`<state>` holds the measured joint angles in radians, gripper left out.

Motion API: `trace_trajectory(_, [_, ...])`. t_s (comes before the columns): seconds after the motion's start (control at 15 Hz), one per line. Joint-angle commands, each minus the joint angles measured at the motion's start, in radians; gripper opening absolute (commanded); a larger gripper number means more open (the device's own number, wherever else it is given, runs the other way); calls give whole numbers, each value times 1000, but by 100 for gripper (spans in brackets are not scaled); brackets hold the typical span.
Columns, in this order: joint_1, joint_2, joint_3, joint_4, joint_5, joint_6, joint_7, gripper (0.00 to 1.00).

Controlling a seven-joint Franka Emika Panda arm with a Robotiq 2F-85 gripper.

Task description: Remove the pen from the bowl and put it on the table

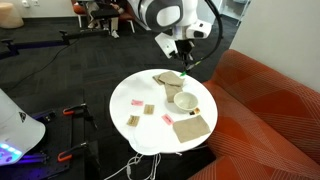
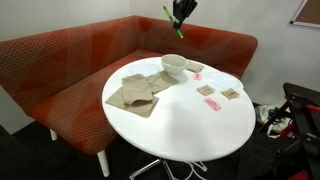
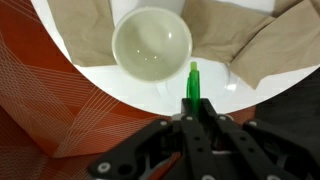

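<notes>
My gripper moves away from the sofa next, then down to release the pen on the bare tabletop beside the pink packet farthest from the bowl.
My gripper (image 3: 194, 112) is shut on the green pen (image 3: 193, 82), whose tip sticks out past the fingers. It hangs high above the round white table (image 1: 150, 125), near the table's sofa-side edge. In both exterior views the gripper (image 1: 186, 62) (image 2: 179, 27) holds the pen above the white bowl (image 1: 185, 101) (image 2: 173, 64). In the wrist view the bowl (image 3: 151, 45) is empty and lies just left of the pen tip.
Brown napkins (image 2: 133, 92) (image 1: 190, 126) (image 3: 265, 40) lie around the bowl. Small pink and tan packets (image 2: 212, 103) (image 1: 137, 104) are scattered on the table. The orange-red sofa (image 2: 60, 60) (image 1: 270, 100) wraps the table's far side. Cables and equipment stand on the floor (image 1: 30, 135).
</notes>
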<state>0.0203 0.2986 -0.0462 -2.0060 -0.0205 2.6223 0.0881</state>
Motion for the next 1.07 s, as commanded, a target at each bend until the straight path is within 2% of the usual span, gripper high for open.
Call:
trace_trajectory(0.0, [21,-204,46,-157,34,-106,16,3])
trace_trajectory(0.27, [58,-317,98,-217,38,-277,58,3])
trace_trajectory(0.47, [77,-341,133,-222,78,-437,65,3])
trace_trajectory(0.6, [86,-343,149,-236,81,-500,87,3])
trace_trajectory(0.73, [94,-340,160,-266,76,-520,118,3])
trace_trajectory(1.0, [106,-311,177,-344,46,-458,202,3])
